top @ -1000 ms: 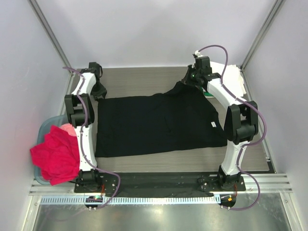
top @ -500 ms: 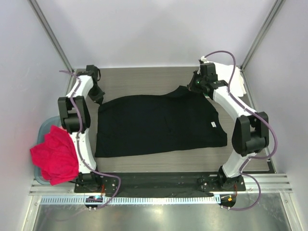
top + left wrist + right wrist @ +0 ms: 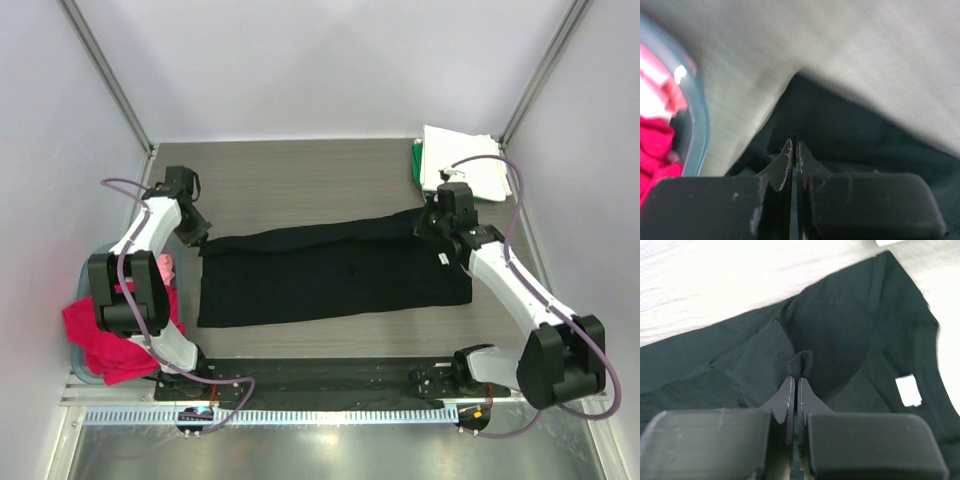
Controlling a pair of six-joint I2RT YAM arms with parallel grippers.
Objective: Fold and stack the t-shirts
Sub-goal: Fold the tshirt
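The right gripper needs to move slightly back beside the white label next and then open, because the pinched cloth is already folded back over the black t-shirt.
A black t-shirt (image 3: 335,275) lies spread across the middle of the table, its far edge pulled toward the near side into a narrower band. My left gripper (image 3: 197,236) is shut on the shirt's far left corner; in the left wrist view the left gripper (image 3: 794,145) has its jaws together with the black t-shirt (image 3: 855,135) right at their tips. My right gripper (image 3: 432,221) is shut on the far right edge; in the right wrist view a small pinch of the black t-shirt (image 3: 802,362) sticks out past the right gripper (image 3: 794,380). A white neck label (image 3: 908,390) shows.
Folded white (image 3: 465,165) and green (image 3: 417,160) t-shirts are stacked at the far right corner. A pale blue tub (image 3: 92,265) at the left edge holds red (image 3: 110,335) and pink (image 3: 165,268) t-shirts; the tub rim (image 3: 697,125) shows close to the left gripper.
The left gripper has shut on the shirt's far left corner. Both grippers have moved toward the near side, drawing the far edge of the black t-shirt over itself and uncovering the folded stack.
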